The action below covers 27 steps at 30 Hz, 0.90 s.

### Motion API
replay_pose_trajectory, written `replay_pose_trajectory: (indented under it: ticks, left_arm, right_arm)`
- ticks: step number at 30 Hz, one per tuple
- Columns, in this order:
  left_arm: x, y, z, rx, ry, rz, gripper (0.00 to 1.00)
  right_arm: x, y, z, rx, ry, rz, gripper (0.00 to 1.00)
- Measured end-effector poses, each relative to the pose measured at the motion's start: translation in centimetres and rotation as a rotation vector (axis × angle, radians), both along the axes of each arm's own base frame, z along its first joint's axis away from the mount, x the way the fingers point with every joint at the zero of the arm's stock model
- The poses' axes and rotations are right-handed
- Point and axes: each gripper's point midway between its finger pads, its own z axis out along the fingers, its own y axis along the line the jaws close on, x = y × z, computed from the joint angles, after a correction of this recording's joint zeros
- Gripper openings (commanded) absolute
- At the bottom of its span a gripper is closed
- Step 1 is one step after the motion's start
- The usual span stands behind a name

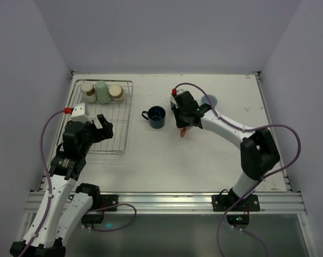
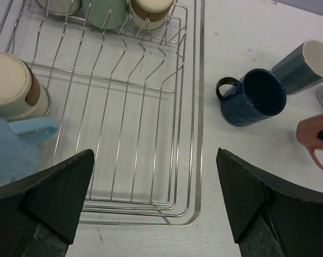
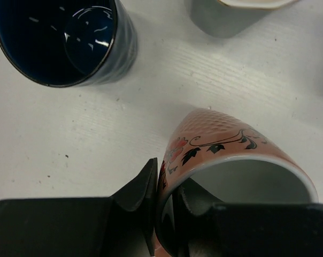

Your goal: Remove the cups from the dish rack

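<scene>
My right gripper lowers the tilted salmon-pink cup (image 3: 225, 144) beside the navy mug next until the cup stands level, then releases the cup's rim.
The wire dish rack (image 1: 117, 134) lies at the table's left. Three cups stand at its far end: beige (image 1: 88, 91), mint green (image 1: 102, 92) and beige-and-brown (image 1: 116, 92). My left gripper (image 2: 155, 156) hangs open over the rack's (image 2: 200, 107) near right corner, holding nothing. Beside its left finger are a beige cup (image 2: 12, 85) and a light blue mug (image 2: 12, 152). On the table stand a navy mug (image 1: 156, 116) and a grey-green tumbler (image 2: 306, 64). My right gripper (image 3: 167, 179) is shut on the rim of a tilted salmon-pink cup (image 3: 225, 144) just above the table.
A small grey-blue object (image 1: 209, 100) sits behind the right arm, near the tumbler (image 3: 225, 16). The navy mug (image 3: 60, 40) stands close to the left of the held cup. White walls close in the table on three sides.
</scene>
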Motion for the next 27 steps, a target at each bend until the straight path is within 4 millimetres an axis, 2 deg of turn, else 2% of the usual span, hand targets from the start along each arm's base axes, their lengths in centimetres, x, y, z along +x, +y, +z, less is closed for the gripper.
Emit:
replay_pose_trajectory:
  ticks: [6,11,12,13,14,16,18,19,20,23,27]
  left_arm:
    - [0.0,0.6,-1.8,0.021,0.05,0.033,1.0]
    - [0.0,1.9,-2.0,0.031,0.058,0.118,1.0]
    - [0.0,2.2,-2.1,0.029,0.06,0.135,1.0]
    - [0.0,2.4,-2.1,0.021,0.062,0.154,1.0]
    - [0.0,2.5,-2.1,0.018,0.064,0.167,1.0]
    - [0.0,2.9,-2.2,0.01,0.065,0.204,1.0]
    - [0.0,3.5,-2.3,0.008,0.071,0.245,1.0]
    - [0.0,3.8,-2.3,0.009,0.074,0.268,1.0]
    - [0.0,4.2,-2.3,0.01,0.078,0.293,1.0]
    - [-0.3,5.6,-2.4,0.021,0.083,0.375,1.0]
    - [-0.5,7.8,-2.5,0.049,0.096,0.486,1.0]
  right_arm:
    - [1.7,2.3,-1.4,-0.044,-0.008,0.032,0.0]
    - [1.8,2.9,-3.2,-0.081,0.014,0.044,0.09]
    - [1.8,2.9,-3.5,-0.087,0.018,0.044,0.14]
    - [1.9,2.9,-3.5,-0.087,0.017,0.044,0.25]
    - [1.9,2.9,-3.4,-0.088,0.015,0.042,0.3]
    - [2.2,3.0,-3.1,-0.088,0.005,0.043,0.41]
    - [2.5,3.3,-2.8,-0.081,-0.011,0.048,0.47]
    - [2.6,3.3,-2.6,-0.079,-0.016,0.051,0.54]
    - [2.6,3.4,-2.5,-0.076,-0.018,0.05,0.65]
    - [2.5,3.5,-1.9,-0.061,-0.024,0.058,0.82]
    - [1.8,3.8,-0.1,-0.01,-0.048,0.078,0.89]
